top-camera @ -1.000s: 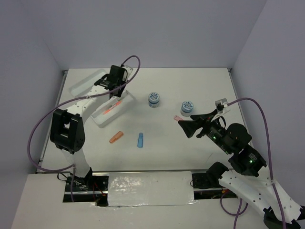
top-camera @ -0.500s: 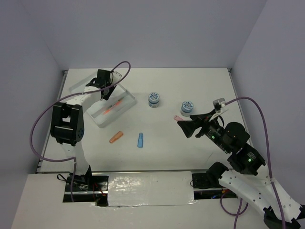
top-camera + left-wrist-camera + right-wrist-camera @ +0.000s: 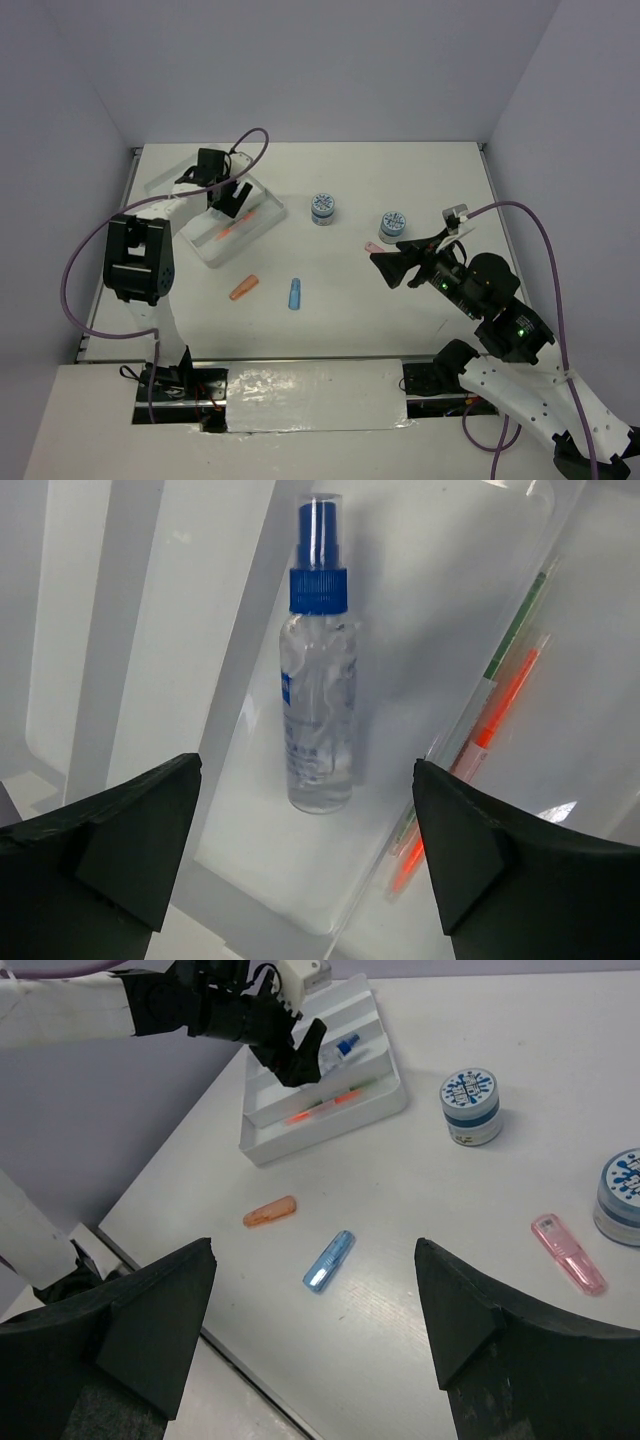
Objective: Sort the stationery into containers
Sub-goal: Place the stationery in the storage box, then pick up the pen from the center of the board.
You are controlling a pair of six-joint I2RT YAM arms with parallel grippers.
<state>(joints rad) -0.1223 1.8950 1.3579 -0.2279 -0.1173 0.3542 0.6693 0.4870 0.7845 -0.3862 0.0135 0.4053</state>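
The short orange marker is outside the tray (image 3: 203, 252), below and back from my left gripper's open fingers. Next I need to move them back and down onto the marker's middle (image 3: 244, 287).
The white divided tray (image 3: 203, 252) lies at the far left. My left gripper (image 3: 226, 192) hangs open just above it. In the left wrist view the blue-capped clear bottle (image 3: 320, 700) lies loose in a tray compartment (image 3: 250, 860) between the spread fingers. An orange pen (image 3: 492, 728) and a grey-green pen (image 3: 516, 625) rest in the compartment beside it. A short orange marker (image 3: 244, 287), a short blue marker (image 3: 295, 293) and a short pink marker (image 3: 374, 247) lie on the table. Two patterned pots (image 3: 322, 208) (image 3: 393, 224) stand mid-table. My right gripper (image 3: 385, 268) is open and empty above the table, near the pink marker.
In the right wrist view the blue marker (image 3: 329, 1261) and orange marker (image 3: 270, 1211) lie ahead of the open fingers, with the pink marker (image 3: 568, 1253) to the right. The table's near edge runs to the lower left of the markers.
My left gripper swung left over the tray and opened, letting go of the bottle, which now lies in a compartment. The right arm has barely moved.
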